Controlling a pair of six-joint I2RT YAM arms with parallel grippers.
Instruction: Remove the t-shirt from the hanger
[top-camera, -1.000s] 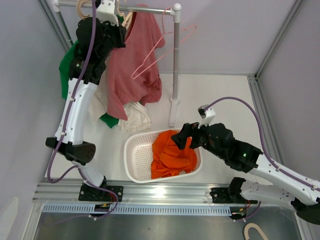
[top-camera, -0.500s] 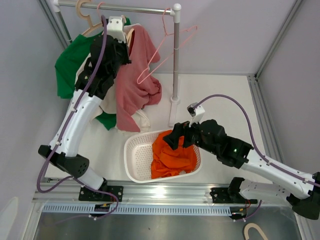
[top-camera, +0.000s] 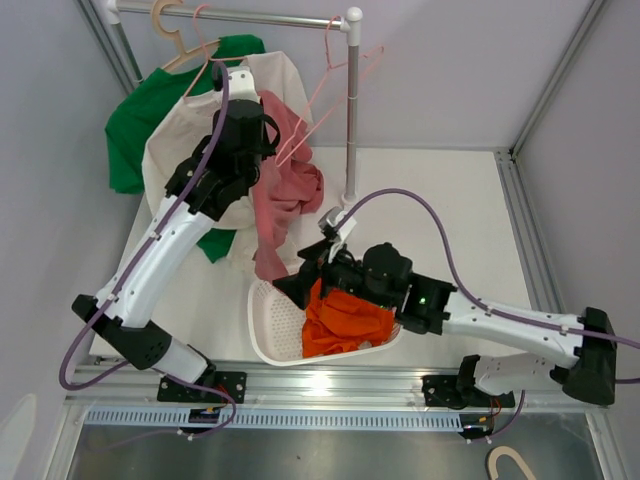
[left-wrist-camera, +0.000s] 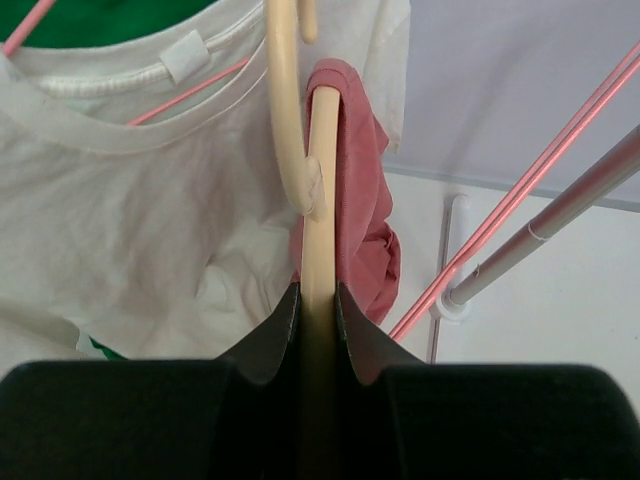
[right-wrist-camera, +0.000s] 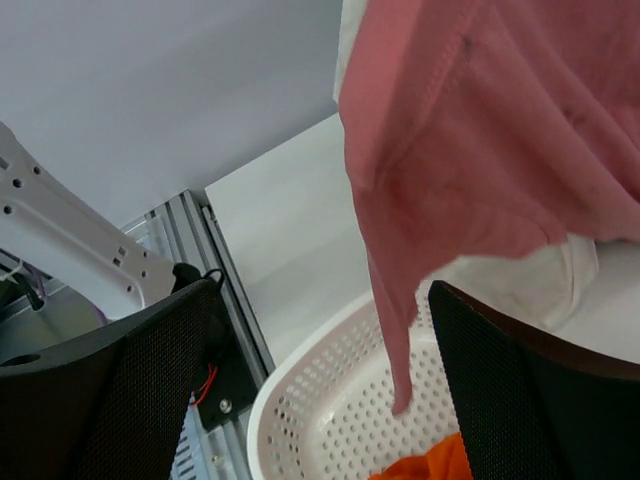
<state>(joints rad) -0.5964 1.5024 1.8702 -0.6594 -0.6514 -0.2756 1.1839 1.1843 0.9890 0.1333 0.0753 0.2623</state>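
My right gripper moves to the left in the top view next and closes on the t-shirt's narrow fold (top-camera: 268, 260) (right-wrist-camera: 392, 305), since the t-shirt's end dangles untouched between the open fingers.
The pink t-shirt (top-camera: 285, 190) hangs on a cream hanger (left-wrist-camera: 318, 200), held off the rail. My left gripper (top-camera: 266, 128) is shut on the hanger's bar, shown in the left wrist view (left-wrist-camera: 318, 295), with the shirt (left-wrist-camera: 365, 200) draped over its far end. My right gripper (top-camera: 296, 280) is open over the left part of the white basket (top-camera: 262, 320). In the right wrist view the shirt (right-wrist-camera: 500, 130) hangs from above and its narrow lower tip dangles between the open fingers (right-wrist-camera: 130, 400), touching neither, with the gripper (right-wrist-camera: 318, 300) empty.
The basket (right-wrist-camera: 330, 420) holds an orange garment (top-camera: 345, 320). A cream t-shirt (top-camera: 180, 160) and a green one (top-camera: 140, 120) hang from the rail (top-camera: 250, 15) at the back left. Pink wire hangers (top-camera: 330, 80) hang beside the rail's post (top-camera: 350, 110).
My left arm has drawn the hanger and pink shirt down and away from the rail towards the basket. My right gripper has moved left across the basket, under the shirt's hanging end.
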